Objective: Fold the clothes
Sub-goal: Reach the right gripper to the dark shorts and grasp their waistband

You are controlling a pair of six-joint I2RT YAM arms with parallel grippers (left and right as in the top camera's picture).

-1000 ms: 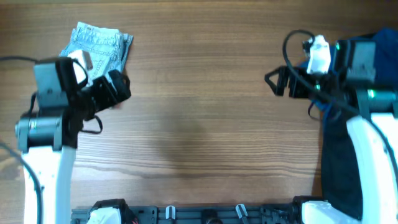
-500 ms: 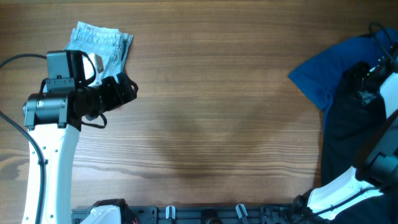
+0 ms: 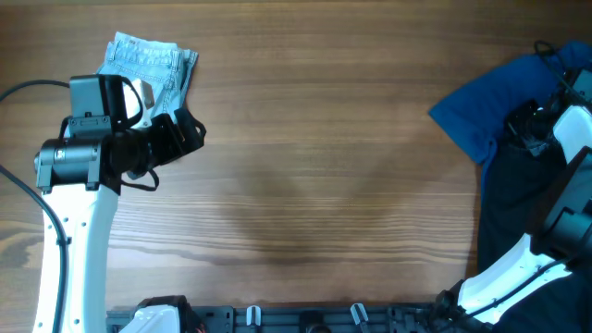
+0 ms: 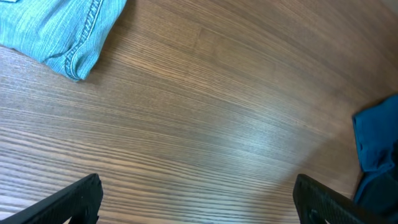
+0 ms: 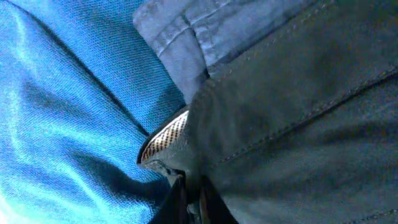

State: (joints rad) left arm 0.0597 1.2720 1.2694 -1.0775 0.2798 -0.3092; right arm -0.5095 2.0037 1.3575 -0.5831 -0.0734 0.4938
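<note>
The black fold should come up next: my right gripper will lift it and swing it off the blue garment toward the middle of the table, where bare wood is open for it.
The folded light-blue denim shorts lie at the far left of the table; in the left wrist view the shorts fill the top left corner. My left gripper hovers just right of them, open and empty, and its gripper shows only bare wood between the fingers. At the right edge a royal-blue garment lies against the black garment. My right gripper is down on that pile. Close up, the right gripper is shut on a fold of the black garment, beside its pale grey lining and the blue cloth.
The wooden table spreads between the two arms. A dark rack with hooks runs along the front edge. A black cable loops at the left arm. The blue garment shows at the right edge of the left wrist view.
My right arm swung right and down to the pile at the right edge and its jaws closed on the black garment. The left arm shifted slightly right, then stayed still and open.
</note>
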